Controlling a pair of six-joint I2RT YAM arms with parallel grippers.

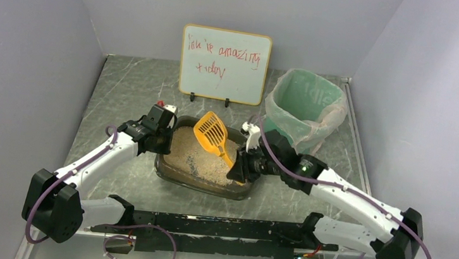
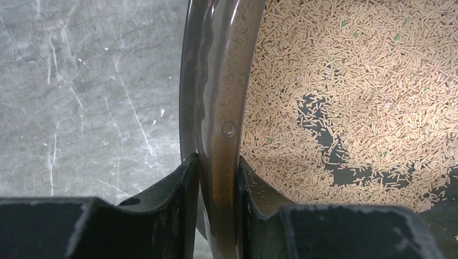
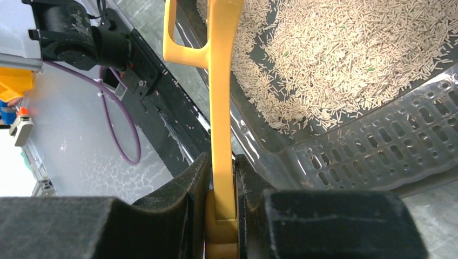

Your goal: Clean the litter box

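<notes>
Next I need to lower my right gripper to the tray's ridged grate end (image 3: 356,159) below it until the raised, empty scoop head meets the litter, then release the handle.
The litter box (image 1: 166,169) is a shallow dark translucent tray of tan pellet litter in the middle of the table. My left gripper (image 1: 164,137) is shut on its left wall (image 2: 219,108), one finger outside and one inside over the litter (image 2: 345,81). My right gripper (image 1: 240,168) is shut on the handle of a yellow slotted scoop (image 1: 211,132), whose head is raised above the litter toward the back. In the right wrist view the yellow scoop handle (image 3: 222,91) runs up between my fingers, above the tray's ridged grate end (image 3: 378,145).
A green bin with a clear plastic liner (image 1: 305,105) stands at the back right. A whiteboard with red writing (image 1: 224,64) stands at the back centre. The black arm-mount rail (image 1: 205,225) runs along the near edge. Grey walls close in both sides.
</notes>
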